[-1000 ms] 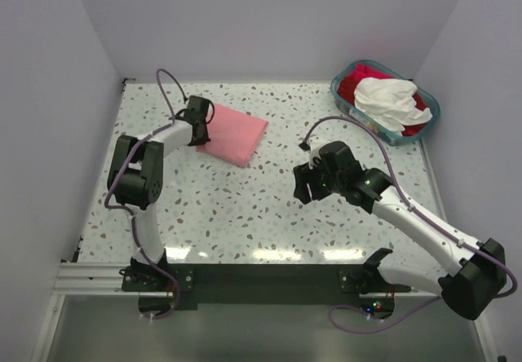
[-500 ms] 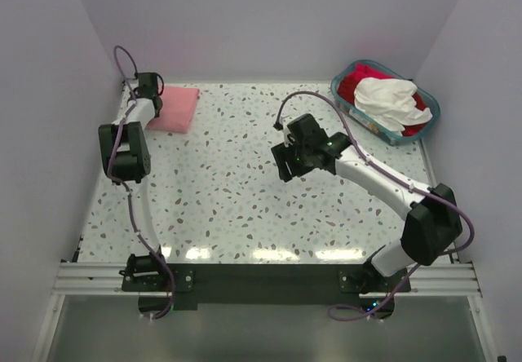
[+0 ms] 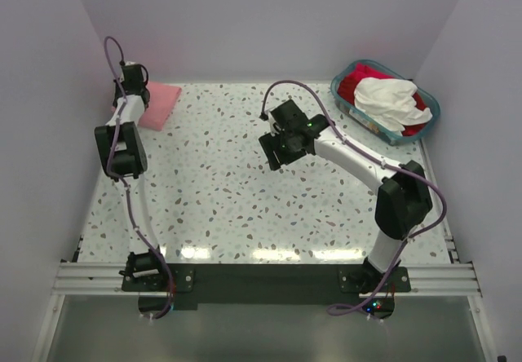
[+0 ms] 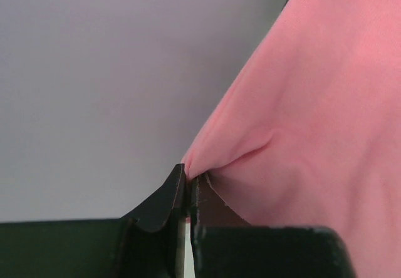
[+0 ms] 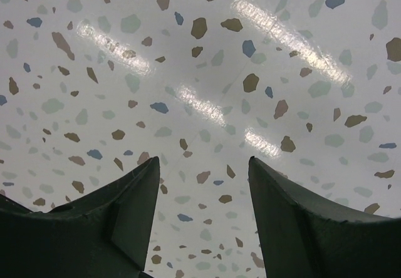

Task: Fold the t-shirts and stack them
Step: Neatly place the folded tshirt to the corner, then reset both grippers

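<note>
The pink shirt lies at a slant, so the left gripper should next pull the shirt's pinched edge (image 4: 188, 170) toward the side, to the left in the top view, and then open.
A folded salmon-pink t-shirt (image 3: 158, 103) lies at the far left corner of the table, against the back wall. My left gripper (image 3: 130, 85) is shut on the shirt's edge; the left wrist view shows the pink cloth (image 4: 326, 115) pinched between the closed fingertips (image 4: 170, 193). My right gripper (image 3: 276, 155) is open and empty over the bare middle of the table; the right wrist view shows only speckled tabletop between its fingers (image 5: 285, 209). A white t-shirt (image 3: 390, 99) lies on top of a red one (image 3: 356, 81) in the basket.
A teal-blue plastic basket (image 3: 345, 106) stands at the far right corner. The terrazzo table (image 3: 228, 199) is walled on the left, back and right. The arms' base rail (image 3: 253, 280) runs along the near edge.
My left gripper has dragged the pink shirt from the table's back middle to the far left corner. My right gripper has moved left and farther back, still open.
</note>
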{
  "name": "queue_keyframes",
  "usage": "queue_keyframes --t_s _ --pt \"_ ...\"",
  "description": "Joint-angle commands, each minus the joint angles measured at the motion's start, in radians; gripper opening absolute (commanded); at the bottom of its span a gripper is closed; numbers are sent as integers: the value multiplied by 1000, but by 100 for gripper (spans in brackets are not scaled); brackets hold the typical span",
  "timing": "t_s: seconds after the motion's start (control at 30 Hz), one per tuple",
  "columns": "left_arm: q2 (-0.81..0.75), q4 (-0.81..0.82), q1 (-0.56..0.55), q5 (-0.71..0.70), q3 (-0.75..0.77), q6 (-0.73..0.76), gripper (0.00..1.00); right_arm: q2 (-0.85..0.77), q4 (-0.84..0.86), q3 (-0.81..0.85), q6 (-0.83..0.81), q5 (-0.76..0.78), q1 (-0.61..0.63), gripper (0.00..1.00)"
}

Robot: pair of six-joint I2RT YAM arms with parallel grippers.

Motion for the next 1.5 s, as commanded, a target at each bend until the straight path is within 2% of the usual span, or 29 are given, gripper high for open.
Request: queue_keyframes --t_s 0.0,0.3,0.37,0.47,0.57,0.73,0.8,0.83,0.97,1.13,1.23,1.3,1.37,1.4,1.47 --pt "-1 76 47 -58 44 15 0 12 -37 57 -19 -4 -3 63" --pt "-2 50 64 -90 4 -57 0 23 -26 60 -22 -7 -1 63" --pt "-16 38 65 -87 -7 -82 10 16 -26 52 -25 -6 -1 63" --pt "-56 4 64 -86 -54 -143 43 -14 -17 26 -27 2 0 63" --pt "-137 -24 62 -23 -115 -238 61 -65 4 -23 -25 13 -1 63" --pt "-345 -59 33 230 -232 -399 81 -184 35 -127 4 77 -6 63" --pt "-459 -38 -29 311 -363 -444 91 -258 47 -182 25 105 -17 63" --pt "-497 -33 -30 328 -364 -452 91 -290 52 -201 33 115 -17 63" --pt "-674 -47 -140 322 -534 -473 97 -446 55 -291 58 175 -27 63" --pt "-931 -171 -151 403 -683 -602 100 -660 24 -396 91 267 -27 67" --pt "-1137 -174 -150 492 -813 -643 100 -810 -9 -434 119 364 -29 73" --pt "-1299 -188 -150 522 -870 -650 100 -914 -37 -446 134 439 -29 81" --pt "-1405 -209 -151 520 -939 -639 100 -977 -54 -448 137 479 -29 92" --pt "-1511 -235 -150 510 -959 -637 100 -1037 -74 -446 140 519 -29 96" --pt "-1614 -257 -151 497 -1019 -627 100 -1091 -91 -446 139 553 -29 98"
